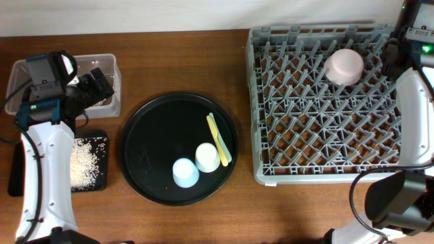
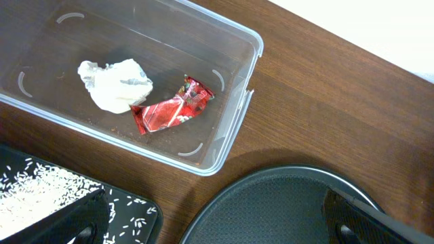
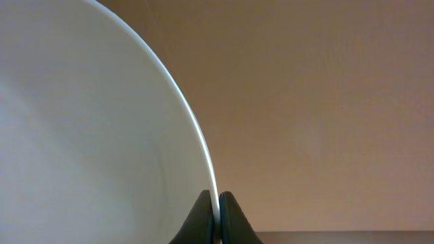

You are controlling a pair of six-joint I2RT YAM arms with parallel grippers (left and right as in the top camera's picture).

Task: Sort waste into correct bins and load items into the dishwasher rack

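Observation:
Next I will move my right gripper down and to the left in the overhead view over the dishwasher rack's wires beside the pink bowl and release there, because the pegs stand empty.
My left gripper [image 2: 217, 229] hangs open over the table beside the clear box [image 2: 234, 129], nothing between its fingers [image 2: 71, 220]. A crumpled white tissue [image 2: 114, 83] and a red wrapper [image 2: 171, 108] lie in that box. Loose rice [image 1: 87, 160] covers the shallow black tray [image 1: 102, 183] in front of it. My right gripper [image 3: 218, 203] is shut on the rim of a large cream plate [image 3: 88, 135], held up against a plain wall. The small pink bowl [image 1: 344, 66] sits in the grey dishwasher rack [image 1: 261, 102]. A white cup [image 1: 207, 156], a light blue cup [image 1: 185, 172] and a yellow utensil [image 1: 218, 138] rest on the round tray.
The large round black tray [image 1: 149, 149] lies between the bins and the rack. My right arm [image 1: 410, 115] reaches over the rack's right side. Bare wooden table shows along the front edge.

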